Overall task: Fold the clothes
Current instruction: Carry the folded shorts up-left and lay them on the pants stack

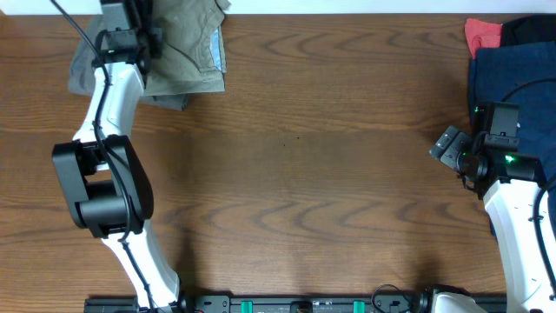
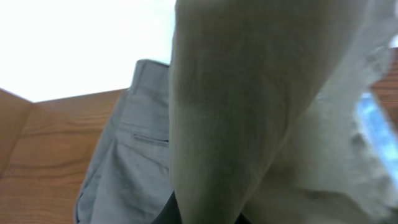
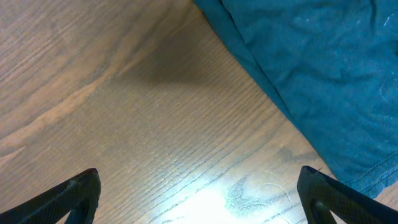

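The khaki cloth will go to the left in the overhead view, onto the grey pants' outer side [image 1: 81, 75] [image 2: 129, 146]. My left gripper will pull it there and let it go, because that side is uncovered.
The pale khaki-green shorts [image 1: 187, 43] lie bunched at the table's far left edge, on top of another garment. My left gripper [image 1: 130, 36] is at their left side, shut on the khaki cloth. In the left wrist view the khaki shorts [image 2: 249, 106] fill most of the frame, rise from between the jaws, and hide the fingers. My right gripper [image 1: 452, 149] is open and empty, low over bare wood at the right side, far from the shorts. Its two fingers spread wide in the right wrist view [image 3: 202, 205].
Darker grey-olive shorts [image 1: 82, 61] lie under the khaki pair and show in the left wrist view [image 2: 124, 168]. A navy blue garment [image 1: 512, 74] lies at the far right, just beside my right gripper [image 3: 323, 74]. A red cloth [image 1: 482, 35] lies behind it.
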Available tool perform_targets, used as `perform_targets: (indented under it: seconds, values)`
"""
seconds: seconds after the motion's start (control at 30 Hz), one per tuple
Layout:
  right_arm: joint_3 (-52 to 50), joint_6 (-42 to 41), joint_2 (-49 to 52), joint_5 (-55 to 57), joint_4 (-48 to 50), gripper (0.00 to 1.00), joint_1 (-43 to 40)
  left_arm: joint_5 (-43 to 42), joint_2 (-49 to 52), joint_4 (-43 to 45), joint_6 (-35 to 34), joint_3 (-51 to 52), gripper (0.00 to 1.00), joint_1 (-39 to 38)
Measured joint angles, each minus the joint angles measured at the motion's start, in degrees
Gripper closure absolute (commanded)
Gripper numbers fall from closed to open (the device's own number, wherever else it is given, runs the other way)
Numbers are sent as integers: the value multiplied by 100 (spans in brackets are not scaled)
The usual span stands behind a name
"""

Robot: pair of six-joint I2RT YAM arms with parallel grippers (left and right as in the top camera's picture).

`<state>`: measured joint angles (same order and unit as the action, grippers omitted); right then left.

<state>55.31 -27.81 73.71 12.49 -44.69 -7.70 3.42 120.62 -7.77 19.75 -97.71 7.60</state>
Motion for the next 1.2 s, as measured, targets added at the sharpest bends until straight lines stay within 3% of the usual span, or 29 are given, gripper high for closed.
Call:
perform_targets:
  seconds: [0.43,0.47,0.5,0.53,0.57,1.0,1.2]
  values:
    - [0,0,0,0,0,1,0,-42,570,398,-4,0,94,588]
    - [0,0,0,0,0,1,0,-28,581,402,-20,0,91,645]
    - [0,0,0,0,0,1,0,-7,584,417,-22,0,72,695]
    - [0,0,0,0,0,1,0,13,584,435,-33,0,44,739]
    - [0,0,0,0,0,1,0,70,584,483,-37,0,37,796]
    - [0,0,0,0,0,1,2,299,581,673,-133,-4,37,1095]
    - [0,0,0,0,-2,1,0,251,538,518,-1027,-9,67,1016]
